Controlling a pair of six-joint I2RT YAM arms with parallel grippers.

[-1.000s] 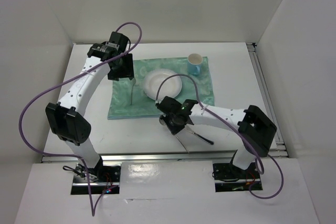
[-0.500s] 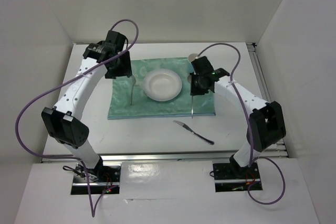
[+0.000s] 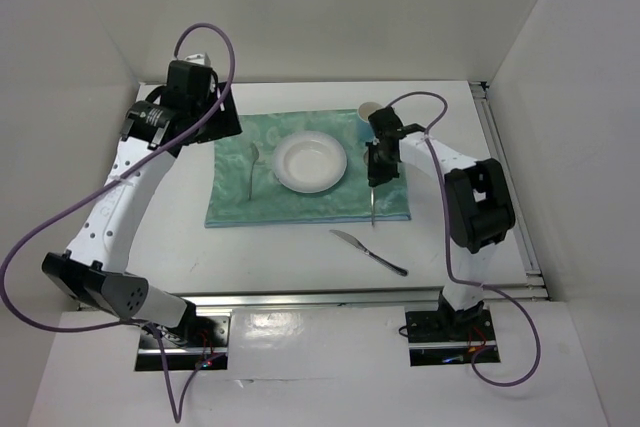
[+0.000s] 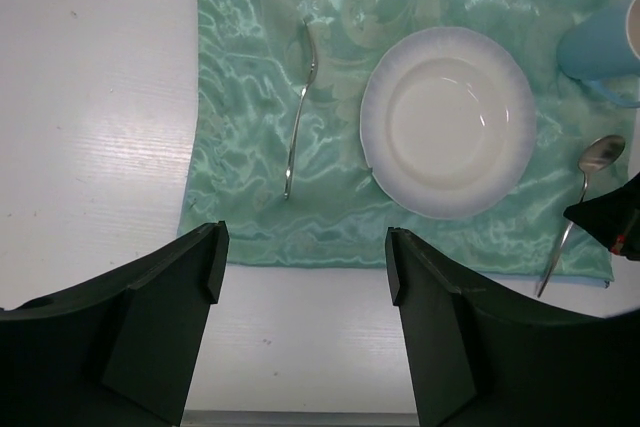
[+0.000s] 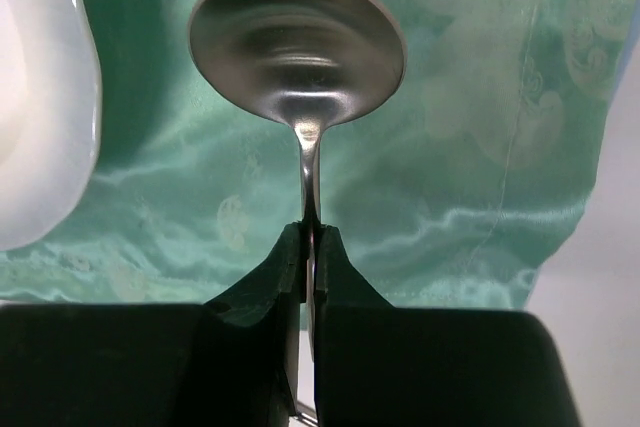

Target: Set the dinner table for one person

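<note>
The spoon overhangs the mat's near edge, so my right gripper should next move outward, toward the plate and down to the mat below, and release it beside the plate.
On the white dinner table lies a teal mat with a white plate at its middle. A fork lies on the mat left of the plate. My right gripper is shut on the handle of a spoon, which hangs low over the mat just right of the plate. My left gripper is open and empty, raised over the table off the mat's left side. A blue cup stands at the mat's far right corner.
A knife lies on the bare table in front of the mat's right part. A metal rail runs along the table's right edge. White walls close in the back and sides.
My right arm has swung from the front of the table out to the mat's right side with the spoon. My left gripper has risen higher and opened wider.
</note>
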